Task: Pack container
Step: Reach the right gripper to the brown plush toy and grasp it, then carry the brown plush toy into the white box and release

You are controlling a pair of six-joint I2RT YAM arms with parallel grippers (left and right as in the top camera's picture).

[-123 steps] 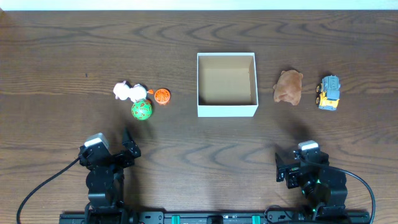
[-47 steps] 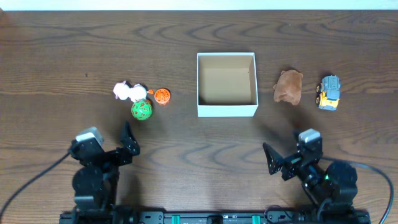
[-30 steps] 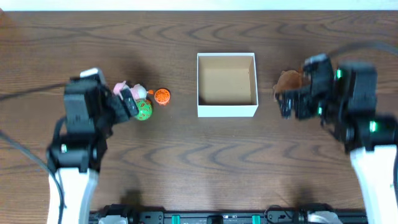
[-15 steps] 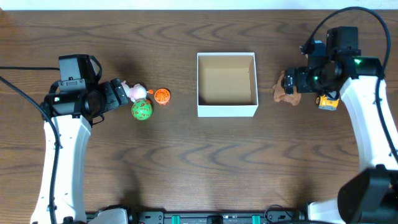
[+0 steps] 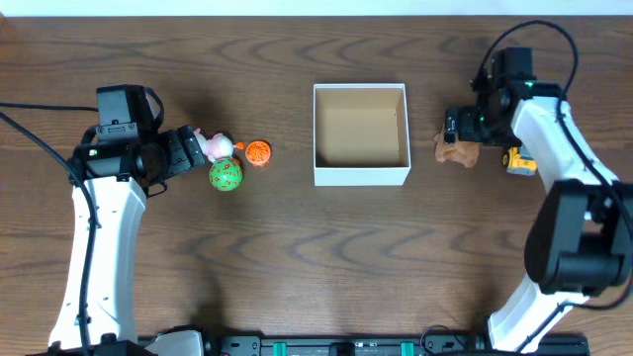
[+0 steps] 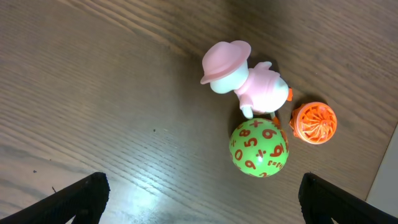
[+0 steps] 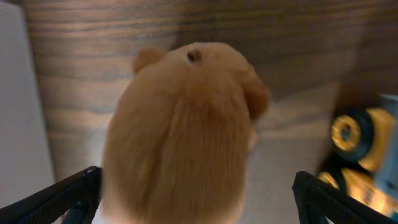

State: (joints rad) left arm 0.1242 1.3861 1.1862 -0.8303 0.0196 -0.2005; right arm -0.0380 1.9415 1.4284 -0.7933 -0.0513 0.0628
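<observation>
The open fingers of the robot's right gripper are already on both sides of the brown plush hamster's body (image 5: 457, 151) (image 7: 178, 146), so the gripper needs to go down around it next and close on it.
The container (image 5: 361, 177) is a square white box with a tan inside, empty, at the table's middle. My left gripper (image 5: 186, 154) is open, just left of a pink-hatted duck toy (image 5: 217, 146), a green number ball (image 5: 226, 175) and an orange ball (image 5: 258, 152). In the left wrist view the gripper (image 6: 202, 199) is open, with the duck (image 6: 249, 84), green ball (image 6: 259, 148) and orange ball (image 6: 314, 122) ahead of it. My right gripper (image 5: 463, 127) is open over a brown plush hamster (image 5: 457, 150). In the right wrist view its jaws straddle the hamster (image 7: 180, 124) without closing.
A yellow toy truck (image 5: 521, 158) lies just right of the hamster and shows in the right wrist view (image 7: 364, 149). The container's white wall (image 7: 18, 112) is close on the hamster's left. The table is dark wood.
Both arms rose from the front edge and reached out to the toys. In the last half second the right gripper came down and settled over the hamster; the left arm barely moved.
</observation>
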